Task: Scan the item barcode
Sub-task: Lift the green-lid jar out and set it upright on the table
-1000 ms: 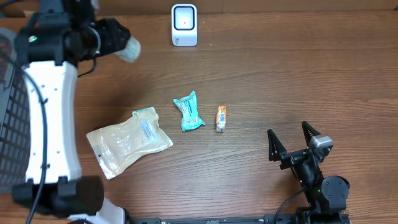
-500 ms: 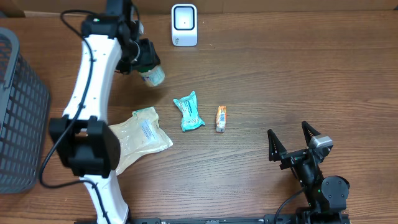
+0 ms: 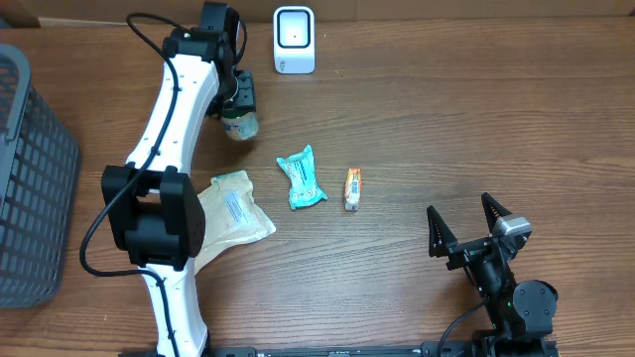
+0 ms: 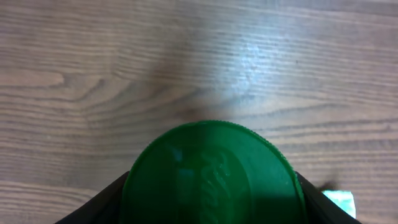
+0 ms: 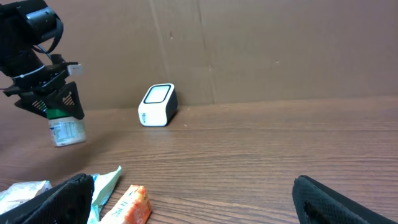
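Note:
Next, my left gripper comes down until the bottle [image 3: 239, 125] stands on the bare tabletop spot close below it, and releases the green cap.
A small white-labelled bottle [image 3: 239, 125] with a green cap [image 4: 208, 174] is held upright from above by my left gripper [image 3: 238, 99], whose jaws are shut on the cap from both sides. It hangs low over the table, left of and a little nearer than the white barcode scanner [image 3: 294, 40]. The right wrist view shows the same bottle [image 5: 65, 130] to the left of the scanner [image 5: 157, 104]; no barcode can be made out on it. My right gripper [image 3: 459, 213] rests open and empty at the near right.
A teal packet [image 3: 301, 178], an orange bar [image 3: 352, 187] and a beige pouch [image 3: 213, 223] lie mid-table. A grey mesh basket [image 3: 30, 178] stands at the left edge. A cardboard wall runs behind the scanner.
The left arm swung from the far left toward the scanner, carrying the bottle right and down. The right arm has not moved.

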Controlling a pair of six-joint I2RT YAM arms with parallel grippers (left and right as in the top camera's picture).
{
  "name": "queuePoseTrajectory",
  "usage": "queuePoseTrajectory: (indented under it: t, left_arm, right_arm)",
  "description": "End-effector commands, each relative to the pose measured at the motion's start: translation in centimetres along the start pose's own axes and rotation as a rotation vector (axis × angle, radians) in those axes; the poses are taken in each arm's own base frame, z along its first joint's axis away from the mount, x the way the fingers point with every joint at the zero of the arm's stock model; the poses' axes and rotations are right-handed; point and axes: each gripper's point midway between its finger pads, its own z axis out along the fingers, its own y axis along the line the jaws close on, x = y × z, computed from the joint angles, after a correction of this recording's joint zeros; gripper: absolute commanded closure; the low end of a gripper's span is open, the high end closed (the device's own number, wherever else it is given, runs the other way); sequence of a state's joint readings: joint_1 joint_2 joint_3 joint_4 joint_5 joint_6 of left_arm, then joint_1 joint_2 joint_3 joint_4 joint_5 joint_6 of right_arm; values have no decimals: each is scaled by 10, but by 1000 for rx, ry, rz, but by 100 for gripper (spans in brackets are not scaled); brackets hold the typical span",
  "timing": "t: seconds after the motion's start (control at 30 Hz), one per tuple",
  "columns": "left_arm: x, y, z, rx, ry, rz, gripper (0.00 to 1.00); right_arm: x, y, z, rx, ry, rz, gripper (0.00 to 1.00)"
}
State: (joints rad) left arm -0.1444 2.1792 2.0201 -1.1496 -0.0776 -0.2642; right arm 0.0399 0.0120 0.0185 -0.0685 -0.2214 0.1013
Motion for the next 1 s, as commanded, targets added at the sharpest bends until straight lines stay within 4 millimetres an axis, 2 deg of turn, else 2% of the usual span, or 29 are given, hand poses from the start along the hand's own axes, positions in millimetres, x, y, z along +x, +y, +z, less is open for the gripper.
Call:
queuePoseTrajectory:
  t: [0.0, 0.1, 0.33, 0.63, 0.7, 0.87, 0.97]
  left_arm:
    - [-5, 1, 1, -29, -25, -33, 59]
    - [0, 2, 8, -31, -11, -32, 59]
    - [22, 5, 41, -47, 38, -36, 60]
    - [26, 4, 44, -36, 47, -45, 59]
    - [28, 1, 44, -20, 57, -45, 53]
    - [33, -4, 44, 9, 84, -44, 33]
    - [36, -3, 44, 6, 94, -44, 31]
  right_arm:
    - [2, -1, 0, 5, -4, 1, 0]
    - [2, -1, 0, 5, -4, 1, 0]
    - [2, -1, 0, 5, -4, 1, 0]
    - [2, -1, 0, 5, -4, 1, 0]
    - [2, -1, 0, 5, -4, 1, 0]
    - [2, -1, 0, 5, -4, 1, 0]
    - [2, -1, 0, 5, -4, 1, 0]
